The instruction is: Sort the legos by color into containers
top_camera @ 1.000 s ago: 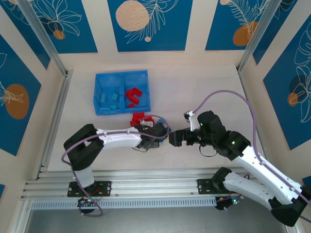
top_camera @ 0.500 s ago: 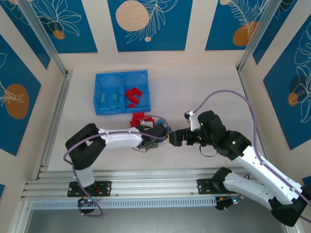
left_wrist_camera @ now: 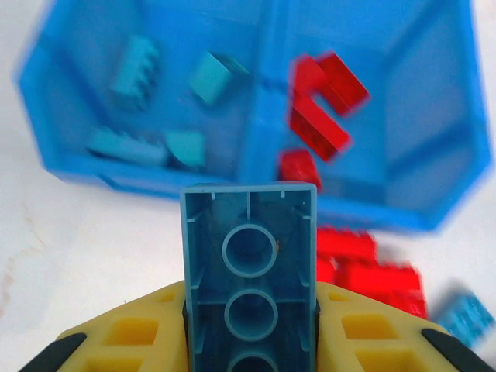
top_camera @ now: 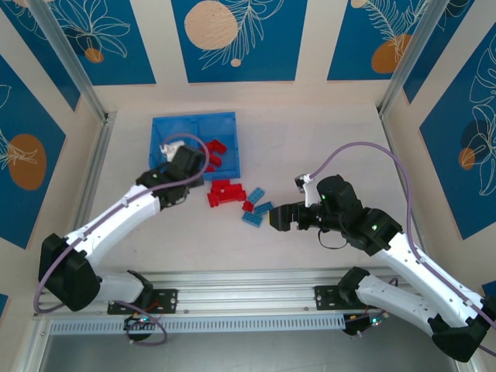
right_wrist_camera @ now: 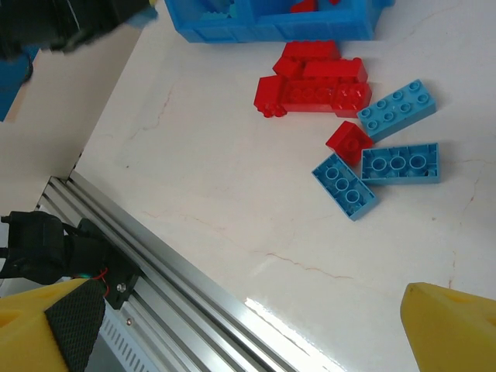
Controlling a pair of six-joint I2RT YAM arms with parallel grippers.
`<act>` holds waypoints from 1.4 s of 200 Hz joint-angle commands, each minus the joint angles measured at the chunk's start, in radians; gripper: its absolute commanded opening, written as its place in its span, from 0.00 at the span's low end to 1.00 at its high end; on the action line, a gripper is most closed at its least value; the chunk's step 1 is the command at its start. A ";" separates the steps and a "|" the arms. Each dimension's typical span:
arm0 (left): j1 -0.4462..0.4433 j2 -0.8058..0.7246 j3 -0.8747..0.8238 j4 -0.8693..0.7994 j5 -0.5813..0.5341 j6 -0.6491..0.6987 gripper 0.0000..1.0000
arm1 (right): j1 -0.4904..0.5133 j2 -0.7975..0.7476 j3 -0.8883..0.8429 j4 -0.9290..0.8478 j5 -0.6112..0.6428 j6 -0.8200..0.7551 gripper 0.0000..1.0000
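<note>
The light blue brick will go outward next in my left gripper, over the blue tray's section of teal bricks, and my gripper will release it with its own color.
My left gripper (top_camera: 184,167) is shut on a light blue brick (left_wrist_camera: 249,271), held underside up between the yellow fingers (left_wrist_camera: 124,333) just in front of the blue tray (left_wrist_camera: 263,101). The tray's (top_camera: 194,122) left compartment holds several teal bricks (left_wrist_camera: 139,66). Its right compartment holds red bricks (left_wrist_camera: 322,105). On the table between the arms lie a cluster of red bricks (top_camera: 225,192) and three light blue bricks (top_camera: 257,208). In the right wrist view the red cluster (right_wrist_camera: 314,85) sits beside blue bricks (right_wrist_camera: 399,163). My right gripper (top_camera: 277,219) hovers open to the right of them.
An aluminium rail (top_camera: 232,279) runs along the near table edge and shows close below the right gripper (right_wrist_camera: 155,287). A metal frame post (top_camera: 89,186) borders the table's left side. Bare table lies right of the loose bricks.
The left arm has swung from the loose pile up and left to the tray's near wall, carrying a light blue brick. The pile is uncovered. The right arm has barely moved.
</note>
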 commanded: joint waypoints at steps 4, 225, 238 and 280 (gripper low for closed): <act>0.147 0.109 0.113 0.011 0.079 0.165 0.25 | -0.004 -0.013 0.031 0.004 -0.006 0.028 0.99; -0.008 -0.265 0.085 0.008 0.760 0.630 0.65 | 0.000 0.127 -0.010 0.042 0.110 0.005 0.99; -0.084 -0.342 0.033 -0.054 0.847 0.733 0.68 | 0.004 0.222 -0.004 0.068 0.107 -0.026 1.00; -0.237 -0.454 -0.106 -0.218 0.769 0.859 0.74 | 0.039 0.536 0.069 0.103 0.134 -0.073 0.96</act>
